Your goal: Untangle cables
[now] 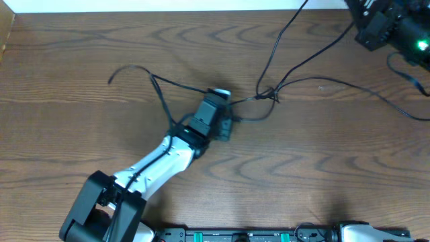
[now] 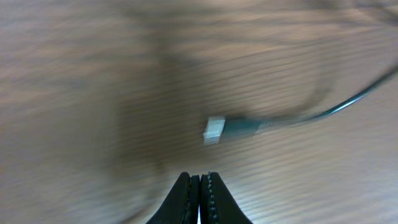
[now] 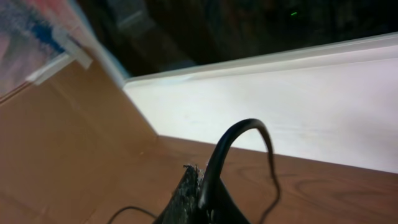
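Note:
My right gripper swings to the right in the overhead view and down toward the table next, because its black cable still runs into the knot.
Thin black cables (image 1: 269, 94) cross in a small knot at mid table, with strands running left, up and right. My left gripper (image 1: 220, 95) sits just left of the knot, pointing down at the table. In the blurred left wrist view its jaws (image 2: 199, 178) are shut and nothing shows between them; a black plug with a white tip (image 2: 214, 129) lies just beyond them. At the far right, my right gripper (image 1: 361, 30) is raised. It (image 3: 200, 172) is shut on a black cable (image 3: 239, 127) that arches up out of the jaws.
A long cable strand (image 1: 363, 89) trails toward the right edge. Another strand end (image 1: 111, 78) curls at the left. A white ledge (image 3: 280, 93) borders the table's far side. The arm bases (image 1: 242, 235) line the near edge.

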Motion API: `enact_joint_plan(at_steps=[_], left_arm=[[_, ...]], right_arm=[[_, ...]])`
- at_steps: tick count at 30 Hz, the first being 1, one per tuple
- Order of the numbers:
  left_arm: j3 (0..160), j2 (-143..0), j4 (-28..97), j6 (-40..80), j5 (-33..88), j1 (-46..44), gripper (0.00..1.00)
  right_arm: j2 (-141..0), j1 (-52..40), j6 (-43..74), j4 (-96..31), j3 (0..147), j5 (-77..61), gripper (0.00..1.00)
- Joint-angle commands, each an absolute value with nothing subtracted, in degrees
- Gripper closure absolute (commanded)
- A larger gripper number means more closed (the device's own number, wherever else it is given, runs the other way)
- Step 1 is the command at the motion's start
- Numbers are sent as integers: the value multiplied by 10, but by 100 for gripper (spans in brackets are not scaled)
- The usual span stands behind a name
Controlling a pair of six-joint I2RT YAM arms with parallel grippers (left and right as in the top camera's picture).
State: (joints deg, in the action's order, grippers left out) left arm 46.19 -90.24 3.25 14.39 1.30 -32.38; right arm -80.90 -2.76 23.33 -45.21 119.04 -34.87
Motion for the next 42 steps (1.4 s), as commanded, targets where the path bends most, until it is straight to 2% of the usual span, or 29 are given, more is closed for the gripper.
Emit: enact_joint_plan(at_steps=[1,14,23,28,36,42], left_arm=[[462,-900,69,151,-37,-271,92],[462,-900,116,187,-37,-103,93],[462,-900,150,187,-34,-49,93],[462,-900,154,187,-3,-49,93],[462,-900,154,187,49,-49,93],[462,-900,154,188,73,-50,92]], right_arm=[[-809,3,238,-453,1191,-349,99],[-809,60,237,-472,1191,-351,99],[-809,117,227,-486,1191,-322,99],[-810,144,191,-532,1191,-170,99],[-839,177,164,-595,1191,210,99],[-897,222,162,-593,1191,315,99]])
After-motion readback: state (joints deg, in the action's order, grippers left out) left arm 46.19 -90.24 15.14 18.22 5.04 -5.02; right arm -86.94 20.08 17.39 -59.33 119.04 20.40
